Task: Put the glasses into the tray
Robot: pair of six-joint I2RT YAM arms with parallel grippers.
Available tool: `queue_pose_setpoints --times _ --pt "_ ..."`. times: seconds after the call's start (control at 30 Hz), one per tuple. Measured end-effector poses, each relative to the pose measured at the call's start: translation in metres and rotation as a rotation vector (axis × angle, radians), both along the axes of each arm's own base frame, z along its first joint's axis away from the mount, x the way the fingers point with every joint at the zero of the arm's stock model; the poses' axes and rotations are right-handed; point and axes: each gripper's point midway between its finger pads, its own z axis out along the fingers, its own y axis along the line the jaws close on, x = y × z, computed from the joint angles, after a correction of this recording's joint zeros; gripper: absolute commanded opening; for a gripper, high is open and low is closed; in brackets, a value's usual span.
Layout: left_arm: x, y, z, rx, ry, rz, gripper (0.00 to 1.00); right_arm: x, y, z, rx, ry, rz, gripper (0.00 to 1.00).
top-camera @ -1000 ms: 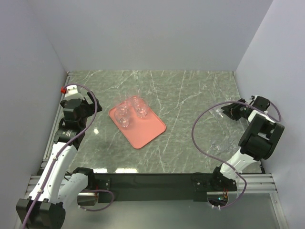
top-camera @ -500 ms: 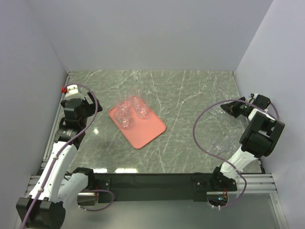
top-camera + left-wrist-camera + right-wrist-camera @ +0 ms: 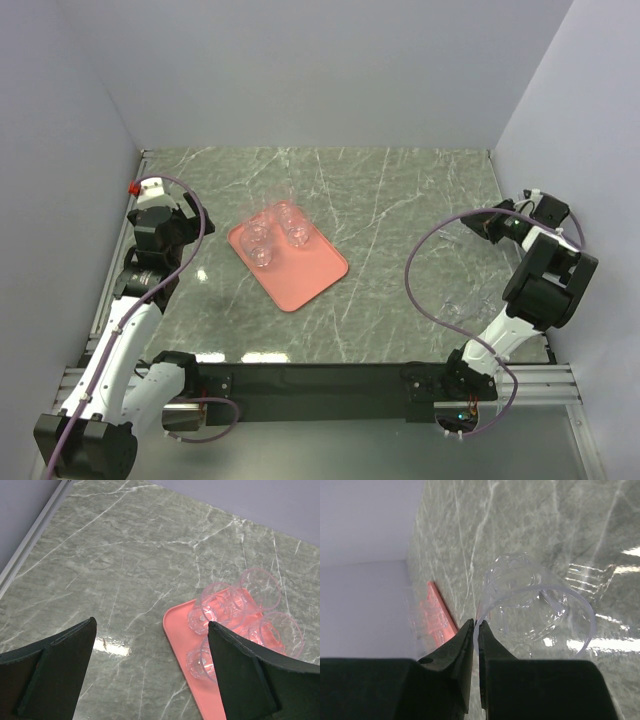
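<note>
The middle of the tray is bare beside the glasses, so I need to move my right gripper to the left in the top view, lower its glass there and then let go of it.
The salmon-pink tray (image 3: 300, 275) lies left of the table's middle, with several clear glasses (image 3: 262, 254) standing at its far end. In the left wrist view the tray (image 3: 179, 634) and those glasses (image 3: 216, 605) lie just right of my left gripper (image 3: 151, 625), which hangs wide open over bare table. In the top view my left gripper (image 3: 192, 226) is left of the tray. At the far right, my right gripper (image 3: 480, 229) is shut on the rim of one clear glass (image 3: 535, 605). The rim sits pinched between my right gripper's (image 3: 476, 622) fingertips.
The table is grey-green marble with a metal rail (image 3: 118, 262) along its left edge and plain walls on three sides. A faint clear glass (image 3: 463, 302) seems to stand on the table near the right arm. The right arm's purple cable (image 3: 415, 270) loops over the table.
The right gripper's jaws have closed onto the glass's rim and the wrist has risen slightly. The left arm and the tray have not moved.
</note>
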Motion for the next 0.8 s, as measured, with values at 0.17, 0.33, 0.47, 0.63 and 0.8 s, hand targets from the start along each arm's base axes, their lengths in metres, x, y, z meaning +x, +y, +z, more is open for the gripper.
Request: queue_pose_setpoints --times 0.17,0.33,0.47,0.63,0.8 --pt "0.0 0.0 0.0 0.0 0.0 0.0 0.99 -0.003 0.011 0.009 -0.001 -0.058 0.078 0.0" --pt "0.0 0.0 0.0 0.0 0.0 0.0 0.99 -0.009 0.035 0.028 -0.04 -0.137 0.194 0.0" --pt "0.0 0.0 0.0 0.0 -0.001 0.0 0.99 -0.012 0.074 0.055 -0.127 -0.233 0.345 0.0" --pt "0.0 0.0 0.001 0.0 -0.002 0.0 0.99 -0.025 0.134 0.089 -0.252 -0.362 0.551 0.0" --pt "-0.001 0.0 0.002 -0.001 -0.008 0.001 0.99 -0.046 0.19 0.114 -0.389 -0.482 0.745 0.0"
